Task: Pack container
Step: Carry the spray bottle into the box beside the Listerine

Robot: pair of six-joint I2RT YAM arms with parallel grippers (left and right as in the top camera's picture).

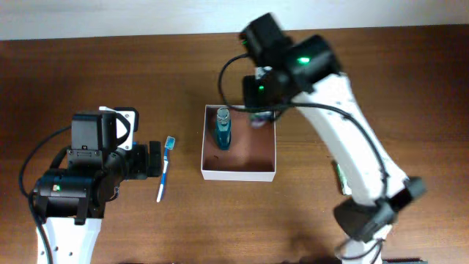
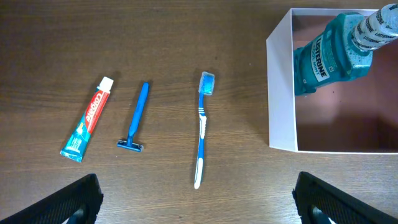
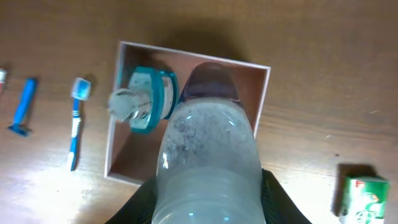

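Observation:
My right gripper lowers the clear spray bottle next, easing toward the mouthwash bottle, and releases it on the free container bottom (image 3: 185,70) beside the mouthwash bottle, which lies below.
The container (image 1: 239,175) is a square white-walled box with a reddish-brown inside, at the table's middle. A teal mouthwash bottle (image 1: 222,130) stands in its far left corner. My right gripper (image 3: 208,202) is shut on a clear bottle (image 3: 208,143) with purple liquid in its lower part, held above the container's (image 3: 114,127) right part, bottom pointing into it. My left gripper (image 2: 199,199) is open and empty, above the table left of the container (image 2: 281,87). A blue toothbrush (image 2: 202,127), a blue razor (image 2: 135,118) and a toothpaste tube (image 2: 88,127) lie on the table in front of it.
A small green and white box (image 3: 364,196) lies on the table right of the container, partly hidden under the right arm in the overhead view. The toothbrush (image 1: 165,169) lies between the left gripper and the container.

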